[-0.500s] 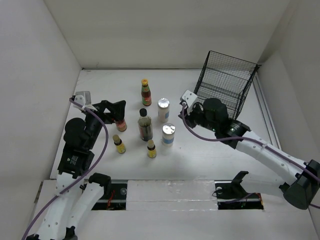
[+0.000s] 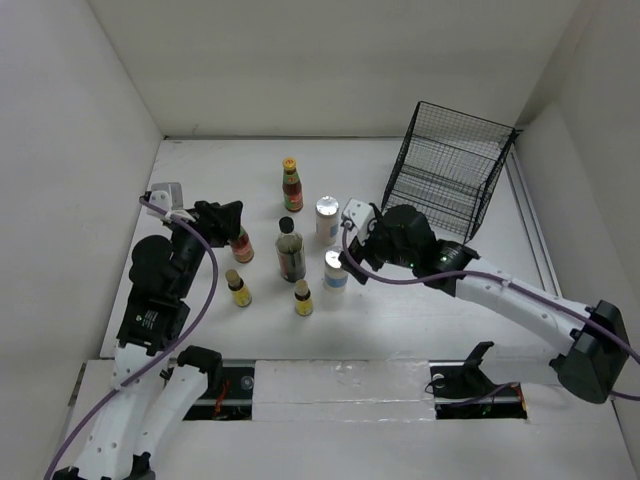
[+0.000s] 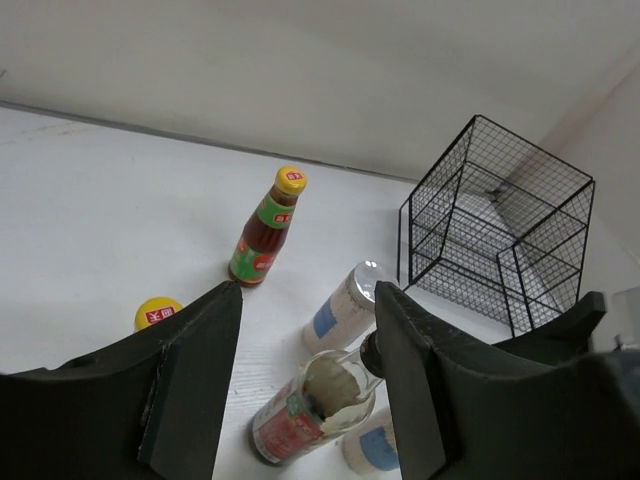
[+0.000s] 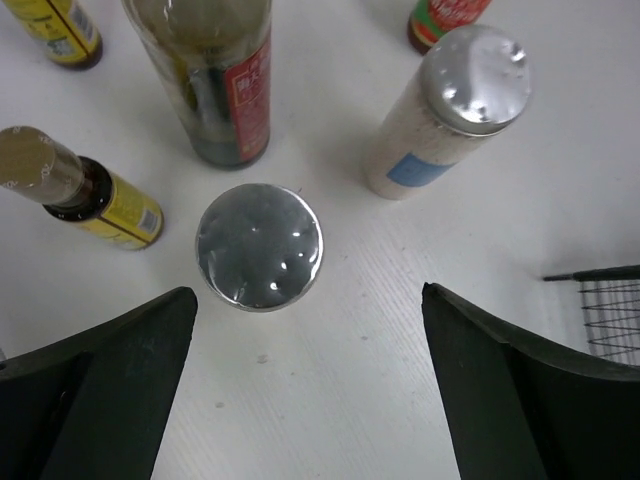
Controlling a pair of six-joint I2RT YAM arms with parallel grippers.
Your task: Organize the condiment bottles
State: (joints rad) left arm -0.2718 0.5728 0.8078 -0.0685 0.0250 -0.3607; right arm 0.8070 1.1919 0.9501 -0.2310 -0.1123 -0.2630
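My right gripper is above the nearer shaker's silver lid (image 2: 334,258) (image 4: 259,247), which is to the left of its fingers in the top view. So I will next move the gripper down and over, around the lid.
The condiment bottles stand mid-table. A yellow-capped red sauce bottle (image 2: 291,185) is farthest back. A second one (image 2: 243,246) stands by my left gripper (image 2: 231,219), its yellow cap (image 3: 158,312) just outside the left finger. The dark black-capped bottle (image 2: 290,251) shows beyond the gap of my left gripper (image 3: 307,296), which is open and holds nothing. Two white silver-lidded shakers (image 2: 327,219) (image 2: 336,270) stand right of it. My right gripper (image 4: 308,300) hovers wide open over the nearer shaker (image 4: 259,247), untouched. Two tiny yellow bottles (image 2: 237,288) (image 2: 303,298) stand in front.
A black wire basket (image 2: 450,170) lies tipped at the back right against the wall, also seen in the left wrist view (image 3: 500,230). White walls close in the table on the left, back and right.
My right arm has swung left from beside the basket to over the nearer shaker. My left gripper's jaws stand wider than before.
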